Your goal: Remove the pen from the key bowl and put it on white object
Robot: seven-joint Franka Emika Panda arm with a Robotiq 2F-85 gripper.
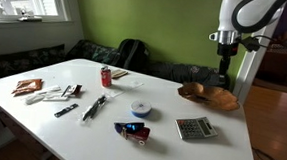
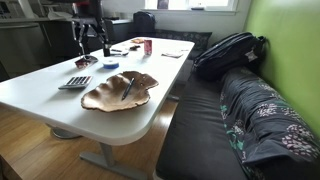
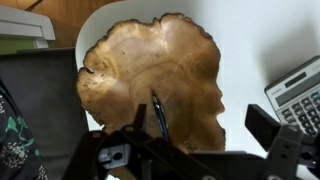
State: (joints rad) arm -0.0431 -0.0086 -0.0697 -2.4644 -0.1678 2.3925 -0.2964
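Next I need to shift my gripper toward the left in the wrist view and lower it astride the pen, since the pen lies far below, nearer one fingertip.
The key bowl is a wide brown wooden bowl near a table corner; it shows in both exterior views and fills the wrist view. A dark blue pen lies inside it, and also shows in an exterior view. My gripper is open and empty, hanging well above the bowl, with the pen next to one finger in the wrist view. The white object, a small round puck with a bluish patch, sits mid-table, apart from the bowl.
A grey calculator lies beside the bowl. A red can, dark markers, flat packets and a dark blue wrapper lie on the white table. A bench with a backpack runs along the table.
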